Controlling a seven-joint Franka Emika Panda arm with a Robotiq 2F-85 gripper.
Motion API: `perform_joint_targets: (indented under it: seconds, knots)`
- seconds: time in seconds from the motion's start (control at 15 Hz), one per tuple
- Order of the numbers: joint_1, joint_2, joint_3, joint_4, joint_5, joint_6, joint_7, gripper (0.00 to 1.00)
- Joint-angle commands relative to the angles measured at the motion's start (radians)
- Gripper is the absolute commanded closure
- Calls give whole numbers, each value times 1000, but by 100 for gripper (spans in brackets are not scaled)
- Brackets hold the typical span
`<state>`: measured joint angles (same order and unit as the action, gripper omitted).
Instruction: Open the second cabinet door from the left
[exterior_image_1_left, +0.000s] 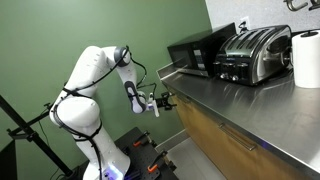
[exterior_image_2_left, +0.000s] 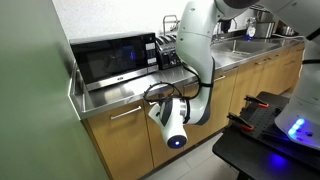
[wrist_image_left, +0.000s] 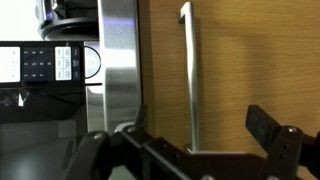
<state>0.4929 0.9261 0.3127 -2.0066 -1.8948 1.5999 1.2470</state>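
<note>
My gripper will move closer to the door (wrist_image_left: 235, 70) and along the bar, to the handle's far end, since the bar is lined up with the gap between its fingers but still lies ahead of the fingertips.
In the wrist view a light honey-brown wood cabinet door (wrist_image_left: 235, 70) fills about the right half of the frame, with a slim metal bar handle (wrist_image_left: 187, 75) on it. My gripper (wrist_image_left: 196, 135) is open and close to the door, with the handle lined up with the gap between its fingers but still ahead of the fingertips. In an exterior view the gripper (exterior_image_1_left: 163, 101) hovers just below the steel counter edge at the cabinet fronts (exterior_image_1_left: 215, 135). In an exterior view my wrist (exterior_image_2_left: 174, 128) covers most of that door, and I cannot tell which cabinet front it is.
A steel counter (exterior_image_2_left: 120, 93) carries a black microwave (exterior_image_2_left: 110, 58), a chrome toaster (exterior_image_1_left: 255, 50) and a paper towel roll (exterior_image_1_left: 307, 58). A matching wood front with a bar handle (exterior_image_2_left: 125, 112) sits left of my arm. A tripod leg (exterior_image_1_left: 30, 120) stands by the robot base.
</note>
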Motion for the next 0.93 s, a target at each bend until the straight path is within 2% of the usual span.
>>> perform_joint_targets:
  seconds: [0.0, 0.47, 0.53, 0.6, 0.67, 0.8, 0.87]
  knots:
    - [-21, 15, 14, 18, -13, -28, -17, 0]
    - [-41, 46, 2, 63, -17, -34, -17, 0]
    - [-43, 53, 1, 74, -20, -31, -18, 6]
    - [-45, 59, 0, 83, -22, -29, -20, 18]
    - [-44, 66, -1, 94, -23, -29, -25, 34]
    - [-45, 79, -3, 116, -34, -18, -34, 47]
    - [-46, 86, -4, 126, -41, -13, -37, 49]
